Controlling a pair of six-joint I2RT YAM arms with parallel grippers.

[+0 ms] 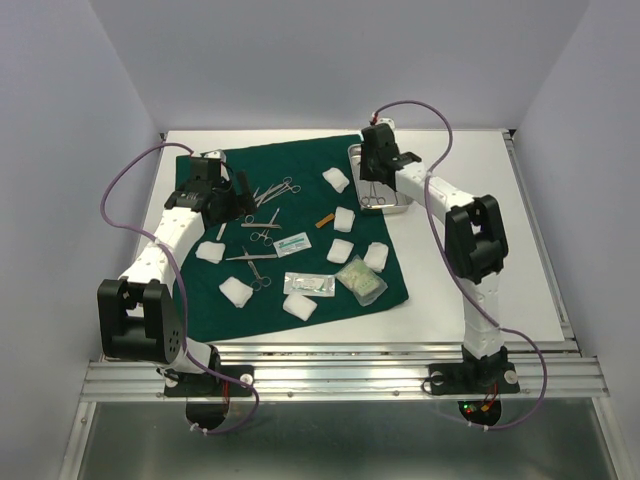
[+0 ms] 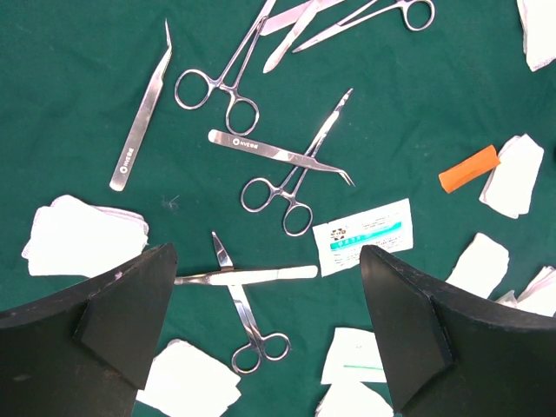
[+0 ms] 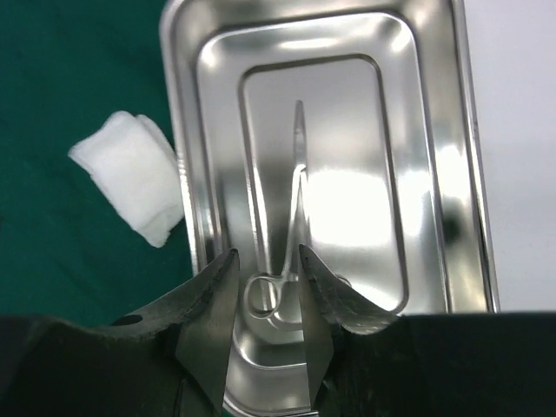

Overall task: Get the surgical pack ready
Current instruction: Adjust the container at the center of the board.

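The flat tweezers lie crosswise below my open fingers, over the scissors. My left gripper moves back and down while turning, onto the middle of the flat tweezers [image 2: 252, 275] next.
The dark green drape [image 1: 310, 165] lies spread on the table, strewn with scissors, forceps, tweezers, gauze pads and packets. The steel tray [image 1: 352, 158] sits at its far right corner. One pair of forceps [image 3: 298, 182] lies inside the tray [image 3: 178, 130]. My right gripper [image 3: 265, 265] hovers just above the forceps' ring handles, jaws a little apart, holding nothing. My left gripper [image 2: 265, 278] is wide open and empty above the drape [image 2: 78, 78]. Under it lie a pair of scissors [image 2: 243, 321] and flat tweezers [image 2: 252, 275].
Several more forceps [image 2: 291, 187] and tweezers [image 2: 139, 130] lie ahead of the left gripper. A blue-printed packet [image 2: 363, 234], an orange strip [image 2: 469, 168] and gauze pads [image 2: 82, 236] are scattered around. A gauze pad [image 3: 130, 174] lies beside the tray. Walls enclose the table.
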